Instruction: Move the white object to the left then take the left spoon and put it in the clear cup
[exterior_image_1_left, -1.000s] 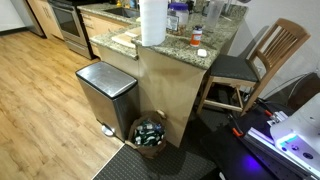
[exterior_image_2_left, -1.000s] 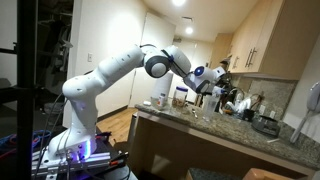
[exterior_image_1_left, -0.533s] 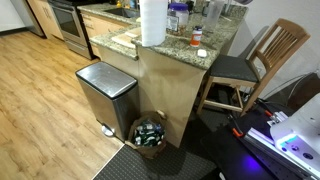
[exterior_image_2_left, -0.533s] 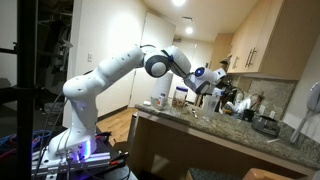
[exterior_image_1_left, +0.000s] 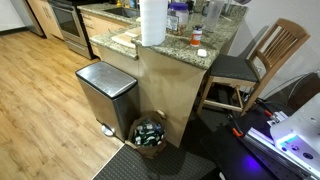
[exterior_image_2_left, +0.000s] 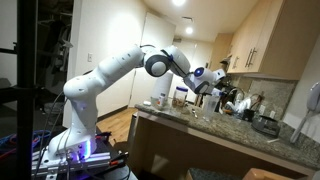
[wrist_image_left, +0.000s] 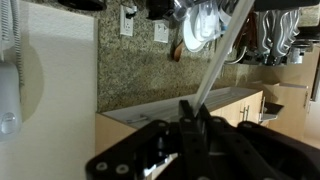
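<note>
My gripper should next move down toward the clear container below it and let go of the long pale spoon handle, which is still hanging above the counter.
In the wrist view my gripper is shut on a long pale spoon handle that slants up and to the right in front of the granite backsplash. In an exterior view the gripper hangs above the counter beside several containers. A small white roundish lump, the white object, lies on the granite counter near its front edge. A clear container stands on the counter close to the gripper; I cannot tell if it is the clear cup. Another spoon, a wooden one, shows near the dishes in the wrist view.
A tall paper-towel roll stands on the counter corner. Below are a steel bin, a basket of bottles and a wooden chair. Wall outlets and hanging utensils line the backsplash.
</note>
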